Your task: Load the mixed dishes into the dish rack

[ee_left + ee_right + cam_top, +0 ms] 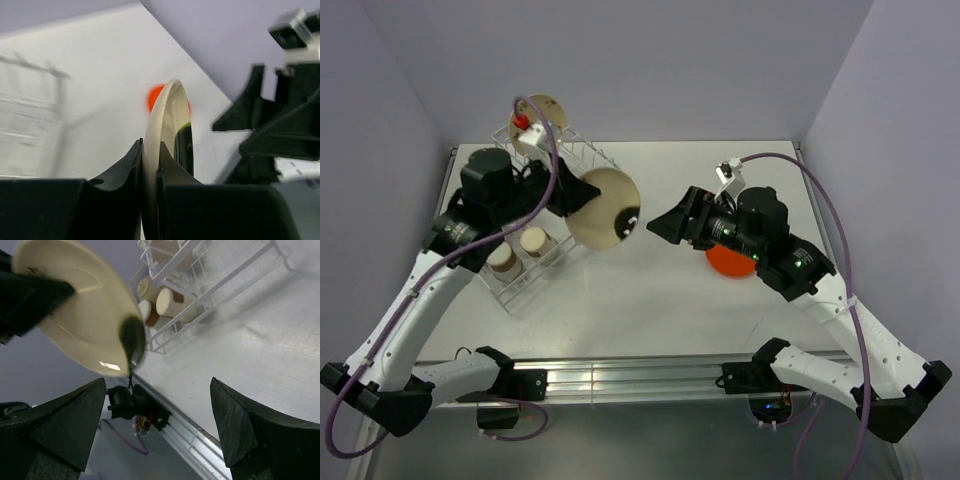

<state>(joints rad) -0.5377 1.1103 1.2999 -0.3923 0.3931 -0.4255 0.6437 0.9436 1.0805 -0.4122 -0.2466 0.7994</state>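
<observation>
I should bring my left gripper outward and down, since the rack's far slots lie that way, and let go of the plate beside the standing one.
My left gripper [582,193] is shut on the rim of a cream plate [607,210] with a dark motif and holds it in the air, just right of the white wire dish rack [582,150]. In the left wrist view the plate [167,112] stands edge-on between the shut jaws of that gripper [150,157]. My right gripper [656,226] is open and empty, facing the plate from the right with a small gap. In the right wrist view the plate [80,315] hangs beyond the open right gripper [159,415]. An orange plate [728,261] lies on the table under my right arm.
The rack holds beige cups [533,241] standing in its near section, also seen in the right wrist view [172,302], and a cream plate [542,104] standing at its far end. The table's metal front rail [630,375] runs along the near edge.
</observation>
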